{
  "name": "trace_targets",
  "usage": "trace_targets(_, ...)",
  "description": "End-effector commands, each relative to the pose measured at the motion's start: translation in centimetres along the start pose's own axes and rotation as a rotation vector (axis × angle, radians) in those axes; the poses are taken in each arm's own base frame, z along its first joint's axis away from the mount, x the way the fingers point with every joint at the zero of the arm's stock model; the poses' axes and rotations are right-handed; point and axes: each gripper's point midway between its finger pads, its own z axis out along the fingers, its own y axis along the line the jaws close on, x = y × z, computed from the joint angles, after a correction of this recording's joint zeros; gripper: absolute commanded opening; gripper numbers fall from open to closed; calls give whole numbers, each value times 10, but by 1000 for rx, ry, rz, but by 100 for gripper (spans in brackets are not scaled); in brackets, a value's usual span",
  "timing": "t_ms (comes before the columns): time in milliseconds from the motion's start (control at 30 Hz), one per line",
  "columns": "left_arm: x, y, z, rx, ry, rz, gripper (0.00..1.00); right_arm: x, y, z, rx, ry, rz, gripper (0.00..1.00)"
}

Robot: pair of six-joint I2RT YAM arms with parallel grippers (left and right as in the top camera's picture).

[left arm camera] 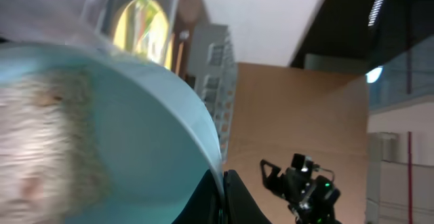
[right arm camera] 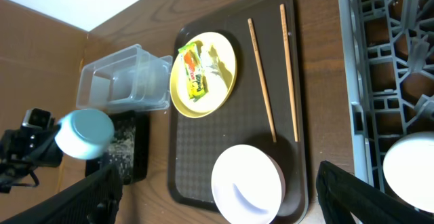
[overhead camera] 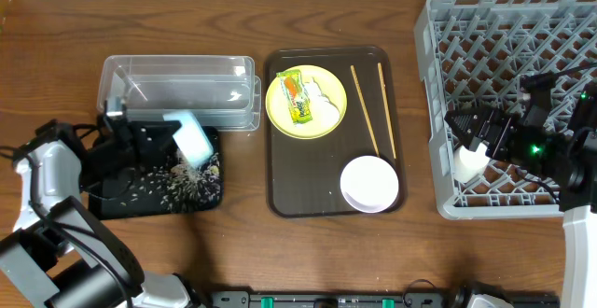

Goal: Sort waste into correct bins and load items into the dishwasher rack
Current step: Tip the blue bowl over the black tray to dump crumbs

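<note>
The light blue bowl swings toward the pinkish-white bowl next in my left gripper, levels and comes down onto the brown tray's near corner, since that spot is empty.
My left gripper is shut on the rim of the light blue bowl and holds it tipped over the black tray, where rice scraps lie scattered. In the left wrist view the jaws pinch the bowl's rim. My right gripper is open and empty over the grey rack, beside the white cup standing in it. The yellow plate holds the green-and-yellow wrapper and white paper. Chopsticks and the pinkish-white bowl lie on the brown tray.
The clear tub stands just behind the black tray. The brown serving tray sits mid-table between the bins and the rack. In the right wrist view the open fingers frame the white bowl.
</note>
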Motion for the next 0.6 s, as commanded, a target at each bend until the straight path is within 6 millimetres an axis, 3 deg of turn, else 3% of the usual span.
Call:
trace_targets(0, -3, -13, -4, 71, -25, 49, 6, 0, 5, -1, -13, 1, -27, 89)
trace_targets(67, -3, -7, -4, 37, -21, 48, 6, 0, 5, -1, -14, 1, -26, 89)
trace_targets(167, 3, -13, -4, 66, -16, 23, 6, 0, 5, -1, -13, 3, -25, 89)
trace_targets(267, 3, 6, -6, -36, -7, 6, 6, 1, 5, -1, -13, 5, -23, 89)
trace_targets(333, 9, -2, -6, 5, -3, 12, 6, 1, 5, -1, -13, 5, -22, 89)
trace_targets(433, 9, 5, -6, -33, 3, 6, 6, 1, 5, -1, -13, 6, -22, 89)
trace_targets(500, 12, -7, -6, 27, -2, 38, 6, 1, 5, -1, -13, 4, -23, 89)
trace_targets(567, 7, 11, -7, -65, 4, 99, 6, 1, 5, -1, -13, 5, -23, 89)
